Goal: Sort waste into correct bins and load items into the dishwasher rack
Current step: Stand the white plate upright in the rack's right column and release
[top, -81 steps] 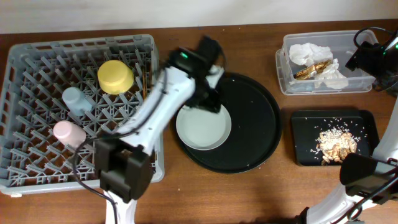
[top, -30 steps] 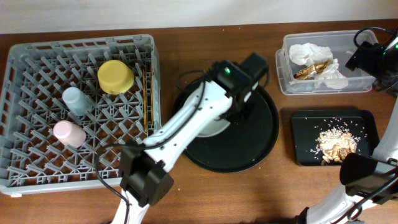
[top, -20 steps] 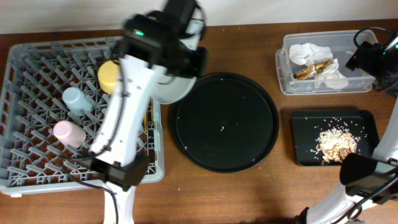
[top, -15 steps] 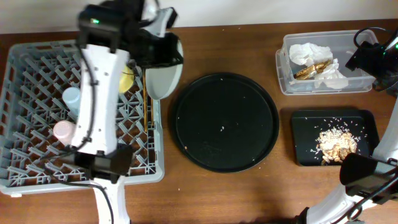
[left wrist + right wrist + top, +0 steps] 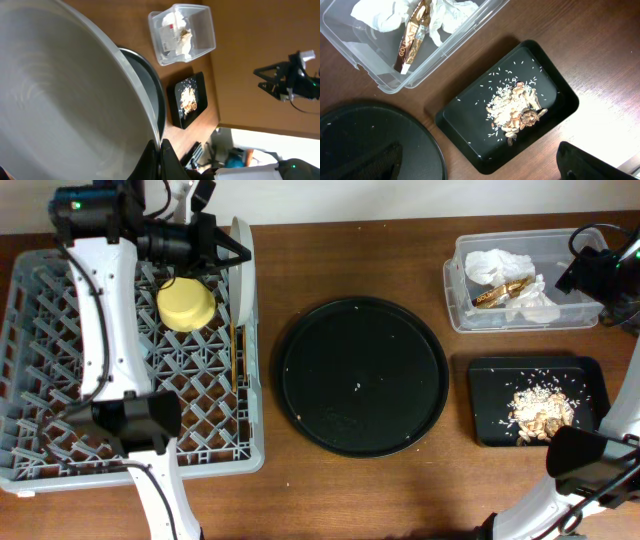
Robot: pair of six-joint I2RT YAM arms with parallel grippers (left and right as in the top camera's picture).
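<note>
The plate hangs on edge over the rack (image 5: 60, 442). My left gripper should move down toward the rack's side by the round black tray and release the plate's rim.
My left gripper (image 5: 226, 250) is shut on the rim of the pale round plate (image 5: 241, 258), holding it on edge over the back right side of the grey dishwasher rack (image 5: 60, 442). In the left wrist view the plate (image 5: 65, 100) fills the left half, with my gripper (image 5: 160, 148) pinching its edge. The yellow bowl (image 5: 186, 304) and chopsticks (image 5: 234, 348) lie in the rack; the cups are hidden under the arm. Napkins (image 5: 380, 17) and the gold wrapper (image 5: 412, 37) lie in the clear tub (image 5: 460, 292). Food scraps (image 5: 517, 107) lie in the flat black tray (image 5: 488, 395). My right gripper (image 5: 480, 165) hangs open above them.
A large round black tray (image 5: 360, 375) sits mid-table between the rack and the bins, holding only a few crumbs. The right arm's base (image 5: 590, 465) stands at the front right corner. Bare wood shows along the table's front edge.
The left arm lifted the plate off the round black tray, swung it left and turned it on edge over the rack's back right side. The right arm has not moved.
</note>
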